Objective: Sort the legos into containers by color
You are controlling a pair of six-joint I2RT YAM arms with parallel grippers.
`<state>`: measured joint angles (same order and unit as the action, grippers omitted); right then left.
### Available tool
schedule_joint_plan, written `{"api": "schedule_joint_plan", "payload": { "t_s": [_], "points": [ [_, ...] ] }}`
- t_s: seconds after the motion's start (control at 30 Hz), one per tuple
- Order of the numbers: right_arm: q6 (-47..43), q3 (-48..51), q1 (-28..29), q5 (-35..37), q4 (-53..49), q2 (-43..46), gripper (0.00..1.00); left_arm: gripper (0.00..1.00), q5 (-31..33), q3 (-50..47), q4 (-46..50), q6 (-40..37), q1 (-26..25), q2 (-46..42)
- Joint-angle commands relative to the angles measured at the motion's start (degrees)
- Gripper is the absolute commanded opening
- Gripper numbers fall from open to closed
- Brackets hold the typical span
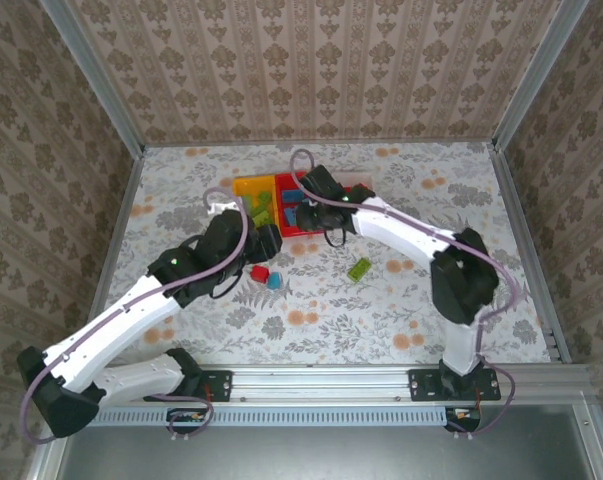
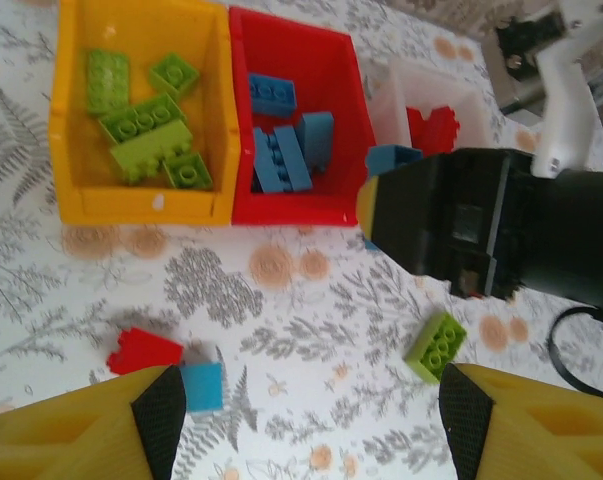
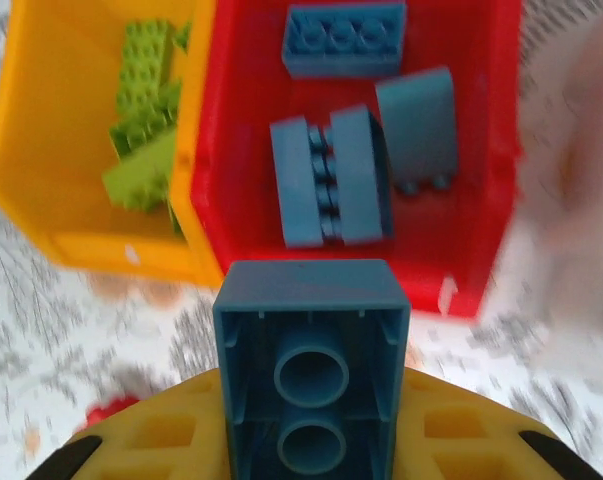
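I will move my right gripper outward past the red bin's near side, over the blue bricks inside, and let go of its blue brick there, because the colors match.
Three bins stand side by side. The yellow bin [image 2: 71, 200] [image 1: 243, 184] holds lime green bricks [image 2: 146, 135], the red bin [image 2: 351, 130] [image 3: 236, 120] holds blue bricks [image 3: 326, 180], and the white bin [image 2: 391, 95] holds red bricks [image 2: 431, 130]. My right gripper [image 3: 311, 425] [image 1: 313, 200] is shut on a blue brick [image 3: 311, 340] [image 2: 391, 158], held just in front of the red bin's near wall. My left gripper [image 2: 311, 430] [image 1: 259, 243] hangs open above the table, with nothing between its fingers. Loose on the table lie a red brick [image 2: 141, 350] [image 1: 258, 272], a blue brick [image 2: 201, 385] [image 1: 274, 281] and a green brick [image 2: 436, 345] [image 1: 359, 268].
The floral table [image 1: 401, 300] is fenced by metal rails and papered walls. My right arm [image 1: 421, 235] reaches across from the right to the bins. The loose red and blue bricks touch each other beside my left finger [image 2: 161, 420].
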<state>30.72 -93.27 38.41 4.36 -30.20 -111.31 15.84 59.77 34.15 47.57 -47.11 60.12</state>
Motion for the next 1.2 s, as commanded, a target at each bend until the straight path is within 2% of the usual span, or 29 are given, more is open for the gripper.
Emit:
{"api": "schedule_joint_plan", "payload": {
  "t_s": [0.0, 0.2, 0.33, 0.43, 0.57, 0.7, 0.83, 0.97, 1.17],
  "points": [
    [-1.80, -8.68, -0.65, 1.60, -3.05, -6.73, 0.25, 0.70, -3.08, 2.68, -1.75, -3.99, 2.38, 1.72],
    [-2.30, -21.28, -3.23, 0.42, -4.70, -16.65, 0.28, 0.70, -5.03, 3.38, -3.58, -4.78, 3.43, 3.98],
    [-2.59, -28.84, -4.29, -0.86, -8.64, -21.75, 0.47, 0.70, -6.29, 1.82, -4.27, -4.67, 3.49, 4.48],
    [-3.02, -28.50, -4.30, -0.51, -8.71, -20.58, 0.58, 0.70, -7.39, 0.54, -4.27, -4.96, 3.51, 4.57],
    [-2.77, -24.49, -4.24, -0.42, -6.69, -15.43, 0.62, 0.70, -9.37, -1.54, -4.94, -5.89, 3.09, 4.57],
    [-2.82, -19.64, -3.66, 0.22, -5.57, -8.07, 0.61, 0.71, -11.16, -2.31, -5.35, -8.52, 1.46, 5.84],
    [-1.95, -8.81, -3.37, 1.78, -2.57, 2.91, 0.61, 0.72, -12.31, -1.85, -5.74, -12.34, -2.72, 10.04],
    [0.06, 9.07, -3.60, 3.83, 1.77, 18.38, 0.61, 0.75, -12.01, -0.94, -7.76, -16.41, -8.99, 16.01],
    [4.06, 31.69, -4.90, 6.00, -0.30, 42.63, 0.66, 0.78, -10.35, 5.43, -6.57, -21.37, -15.04, 29.26]
  ]
}}
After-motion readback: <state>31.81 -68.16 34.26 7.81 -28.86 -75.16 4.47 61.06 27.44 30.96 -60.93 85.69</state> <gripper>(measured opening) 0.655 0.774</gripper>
